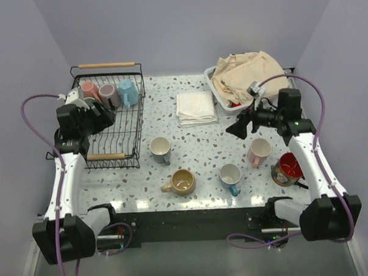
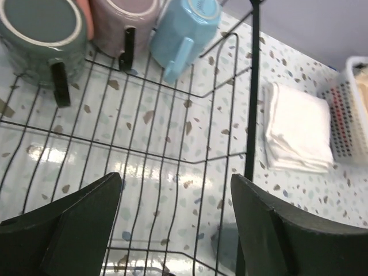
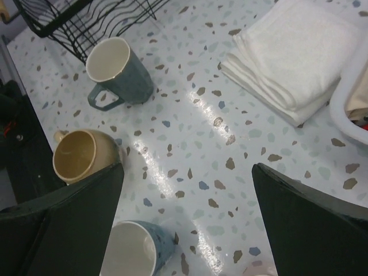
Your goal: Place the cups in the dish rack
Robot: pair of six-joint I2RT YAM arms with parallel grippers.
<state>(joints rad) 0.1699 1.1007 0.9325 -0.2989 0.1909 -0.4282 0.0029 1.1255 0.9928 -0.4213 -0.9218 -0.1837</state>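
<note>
The grey-teal cup is below, so I should next move my right gripper to the left in the top view to the cup and lower onto its upturned rim's towel side point(image 1: 168, 140) point(image 3: 128, 57).
The black wire dish rack point(image 1: 133, 119) stands at the left with wooden handles. At its far end sit a pink cup point(image 1: 88, 90), a mauve cup point(image 1: 109, 94) and a light blue cup point(image 1: 128, 91). The left wrist view adds a grey-teal cup point(image 2: 40, 34) upside down beside the mauve point(image 2: 123, 17) and light blue point(image 2: 184, 31) ones. My left gripper point(image 1: 103, 114) hovers over the rack, open and holding nothing point(image 2: 175, 190). On the table stand a grey-teal cup point(image 1: 160, 150), a tan cup point(image 1: 181, 182), a white cup with a blue handle point(image 1: 230, 175), a pale pink cup point(image 1: 258, 151) and a dark, red-lined cup point(image 1: 287, 168). My right gripper point(image 1: 238, 129) hangs open above the table point(image 3: 187, 178).
A folded white towel point(image 1: 195, 108) lies right of the rack. A white tub with beige cloth point(image 1: 247, 79) stands at the back right. In the right wrist view the grey-teal cup point(image 3: 118, 72) and tan cup point(image 3: 80, 155) lie at the left, and the blue-handled cup point(image 3: 138, 250) shows between the fingers.
</note>
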